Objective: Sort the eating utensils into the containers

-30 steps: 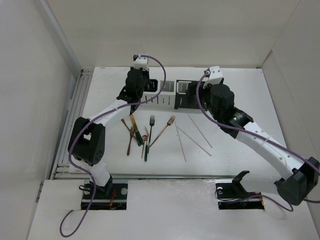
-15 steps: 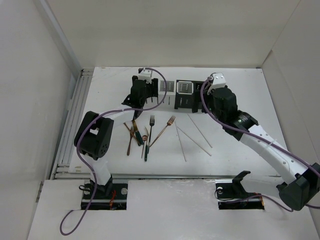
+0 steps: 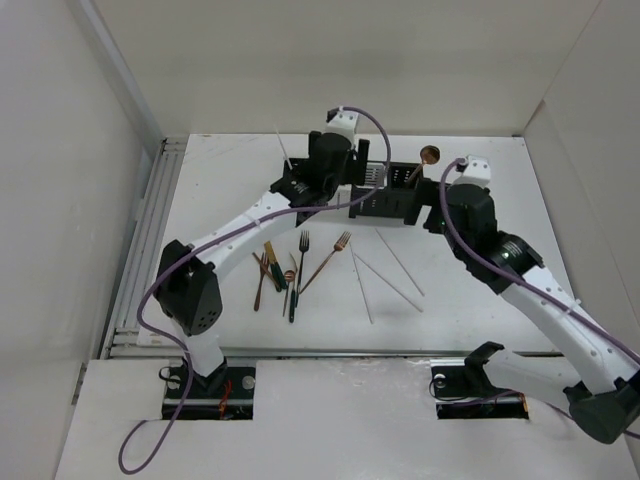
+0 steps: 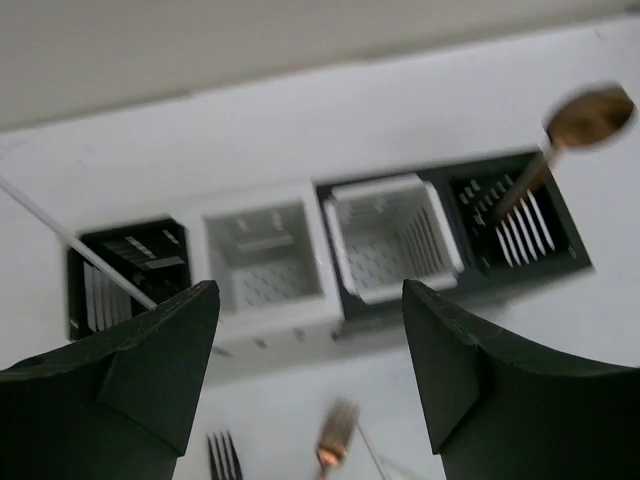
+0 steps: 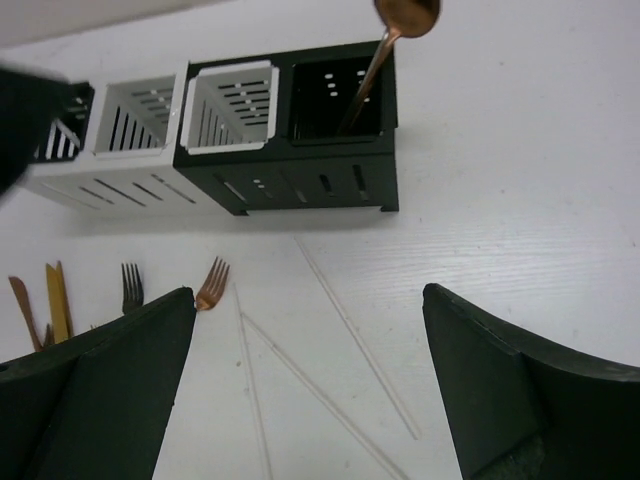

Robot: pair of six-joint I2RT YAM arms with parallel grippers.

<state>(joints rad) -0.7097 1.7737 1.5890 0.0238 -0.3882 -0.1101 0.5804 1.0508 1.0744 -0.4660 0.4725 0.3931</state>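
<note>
I will move my left gripper back and down to the thin white stick by the copper fork and onto its middle (image 3: pixel 361 283), because the stick lies flat there.
The containers (image 3: pixel 385 207) are a joined row of four slotted caddies, black at both ends (image 4: pixel 265 255) (image 5: pixel 225 105). A white stick (image 3: pixel 283 147) (image 4: pixel 70 238) leans in the left black one. In the right black one stands a copper spoon (image 3: pixel 429 155) (image 4: pixel 588 115) (image 5: pixel 407 14). My left gripper (image 3: pixel 335 175) (image 4: pixel 308 300) hovers open and empty over the row's middle. Just right of the row, my right gripper (image 3: pixel 435 215) (image 5: pixel 308 300) is wide open and empty above three white sticks (image 3: pixel 388 280) (image 5: pixel 355 335). More eating utensils (image 3: pixel 275 270) lie in a loose pile in front of the row.
A copper fork (image 3: pixel 335 250) (image 5: pixel 211 283) and a black fork (image 3: pixel 304 245) (image 5: pixel 131 285) lie at the pile's right. A gold knife (image 5: pixel 55 300) lies at the pile's left. White walls close in the table (image 3: pixel 480 290) on the left, back and right.
My left gripper opened and swung right from the left end caddy to the row's middle, leaving the white stick standing there. The right arm pulled back to the right, uncovering the copper spoon.
</note>
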